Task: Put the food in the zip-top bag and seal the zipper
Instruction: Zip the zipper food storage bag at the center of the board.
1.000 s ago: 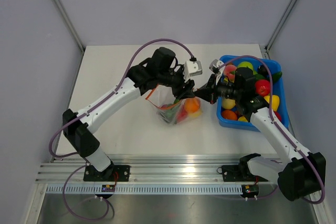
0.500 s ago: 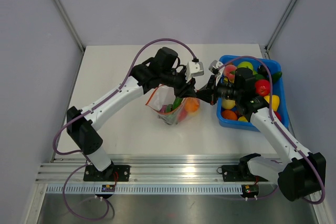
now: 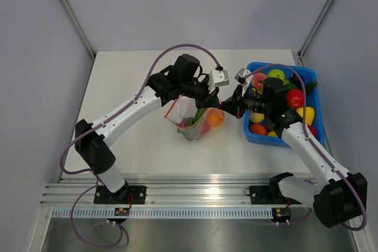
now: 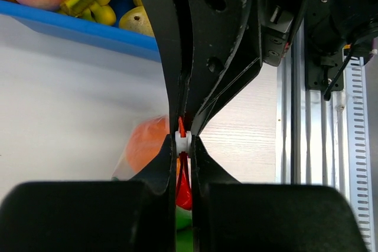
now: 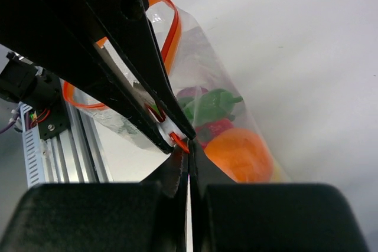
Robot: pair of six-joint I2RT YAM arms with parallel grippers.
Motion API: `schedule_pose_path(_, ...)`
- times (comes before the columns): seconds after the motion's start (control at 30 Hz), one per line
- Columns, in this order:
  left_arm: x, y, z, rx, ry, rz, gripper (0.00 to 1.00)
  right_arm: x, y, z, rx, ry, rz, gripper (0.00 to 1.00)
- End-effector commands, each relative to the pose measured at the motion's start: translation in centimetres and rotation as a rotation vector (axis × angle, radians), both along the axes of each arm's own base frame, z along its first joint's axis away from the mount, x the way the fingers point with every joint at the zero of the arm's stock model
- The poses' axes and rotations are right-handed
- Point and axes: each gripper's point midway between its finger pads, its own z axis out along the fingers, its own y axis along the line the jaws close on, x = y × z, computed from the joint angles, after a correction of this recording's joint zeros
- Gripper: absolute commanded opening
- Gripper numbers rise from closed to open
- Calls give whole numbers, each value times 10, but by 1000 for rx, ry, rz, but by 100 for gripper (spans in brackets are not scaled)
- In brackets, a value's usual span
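Note:
The zipper still loops apart, so my left gripper needs to pull away from my right gripper to get the slider to the zipper's other end (image 3: 166, 115).
The clear zip-top bag (image 3: 190, 113) hangs between my two grippers above the table. It holds an orange fruit (image 3: 215, 118), a green pepper (image 5: 209, 106) and red and purple pieces. My left gripper (image 3: 216, 99) is shut on the white slider (image 4: 183, 141) of the orange-red zipper (image 5: 172, 33). My right gripper (image 3: 227, 104) is shut on the zipper's end (image 5: 182, 142), right beside the slider, fingertips nearly touching the left fingers. In the right wrist view the strip behind the slider still loops apart. More toy food (image 3: 295, 98) lies in the blue bin.
The blue bin (image 3: 254, 137) stands at the right of the table, under my right arm, with several toy fruits in it. A grey aluminium rail (image 3: 195, 196) runs along the near edge. Grey walls enclose the table on three sides.
My left arm has shifted only slightly, and the bag hangs about where it was. My left gripper has closed on the zipper, and my right gripper stays shut there. The right arm has hardly moved.

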Motion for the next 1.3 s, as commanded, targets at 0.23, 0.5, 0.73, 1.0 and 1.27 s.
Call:
schedule_pose_path(0.23, 4, 49, -2, 19, -31, 103, 0, 56, -42, 9, -14, -42, -434, 0)
schedule_pose_path(0.5, 21, 106, -7, 68, -24, 303, 0, 90, -74, -4, -21, 78, -730, 0)
schedule_pose_path(0.73, 15, 152, -6, 30, -30, 475, 0, 106, -83, -8, -35, 120, -827, 0)
schedule_pose_path(1.0, 9, 190, -20, 32, -34, 626, 0, 113, -89, -9, -5, 136, -880, 0)
schedule_pose_path(1.27, 7, 197, -30, -2, 39, 661, 0, 111, -79, -10, 39, 151, -834, 0)
